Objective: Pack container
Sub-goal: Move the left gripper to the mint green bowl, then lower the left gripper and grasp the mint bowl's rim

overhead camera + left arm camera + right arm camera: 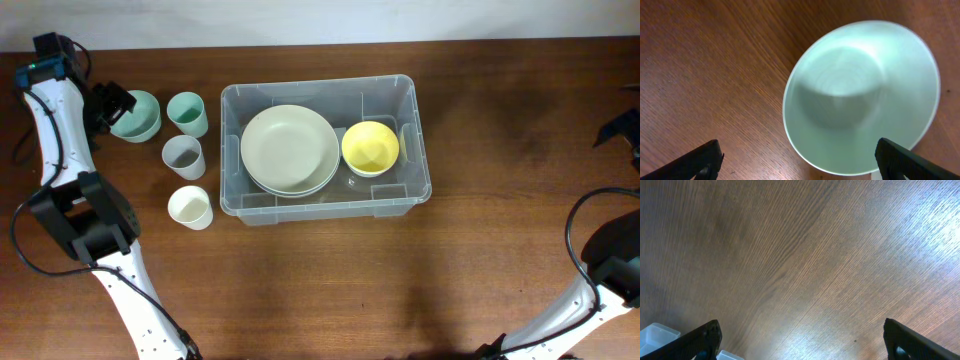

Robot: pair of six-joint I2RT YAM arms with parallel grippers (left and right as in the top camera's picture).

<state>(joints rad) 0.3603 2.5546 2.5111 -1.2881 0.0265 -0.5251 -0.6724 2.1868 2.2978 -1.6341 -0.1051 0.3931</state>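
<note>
The left gripper moves down next, one finger inside the bowl, onto the side of the bowl's rim away from the cups (pixel 115 128) (pixel 786 116), since the green bowl's rim lies below my open fingers.
The clear container (pixel 322 206) stands mid-table and holds stacked pale plates (pixel 290 150) and a yellow bowl (pixel 370 148). A mint green bowl (pixel 138 116) sits on the table at the far left. My left gripper (pixel 110 108) hovers at that bowl's left side, open. In the left wrist view the green bowl (pixel 862 95) fills the upper right, and the left gripper (pixel 798 152) has its right finger (pixel 900 160) past the rim, with nothing held. My right gripper (pixel 801 330) is open above bare wood, and a corner of the container (pixel 655 332) shows at lower left.
Three cups stand left of the container: a teal cup (pixel 187 113), a grey cup (pixel 183 156) and a cream cup (pixel 190 207). The right gripper (pixel 618 130) shows only partly at the table's far right edge.
</note>
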